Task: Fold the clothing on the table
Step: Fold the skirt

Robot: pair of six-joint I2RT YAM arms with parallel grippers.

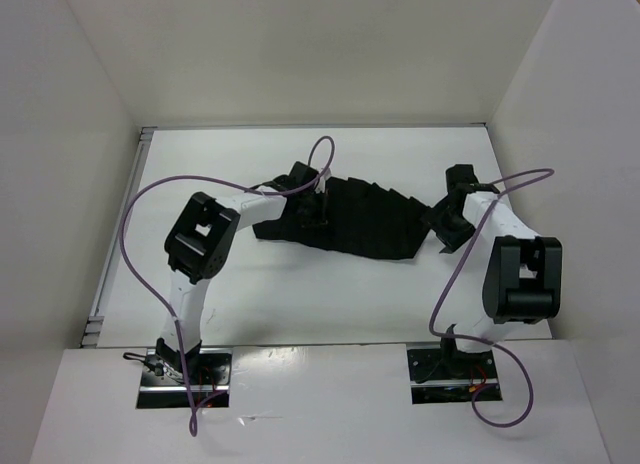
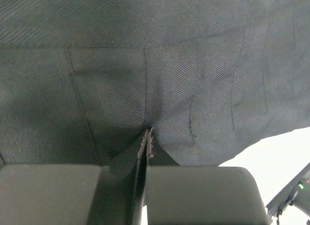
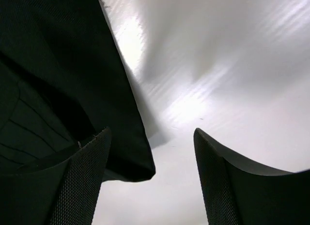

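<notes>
My right gripper will next slide to the left in the top view onto the raised end of the skirt, which lies to that side, mostly outside the gap between its fingers.
The clothing (image 1: 365, 219), a black pleated skirt, lies spread across the middle of the white table (image 1: 300, 299), partly bunched at its left end. My left gripper (image 1: 312, 202) sits over that left end, shut on a fold of the clothing (image 2: 155, 79), which is pinched between its pads (image 2: 147, 147). At the skirt's right end my right gripper (image 1: 452, 222) stands open. In the right wrist view a loose corner of the clothing (image 3: 121, 137) lies just inside the left finger (image 3: 82, 181), and bare table (image 3: 223, 70) fills the rest of the gap.
White upright walls (image 1: 90, 134) close in the table on the left, back and right. Purple cables (image 1: 135, 224) loop over both arms. The arm bases (image 1: 185, 369) are bolted at the near edge. A metal rim (image 1: 115, 244) runs along the table's left side.
</notes>
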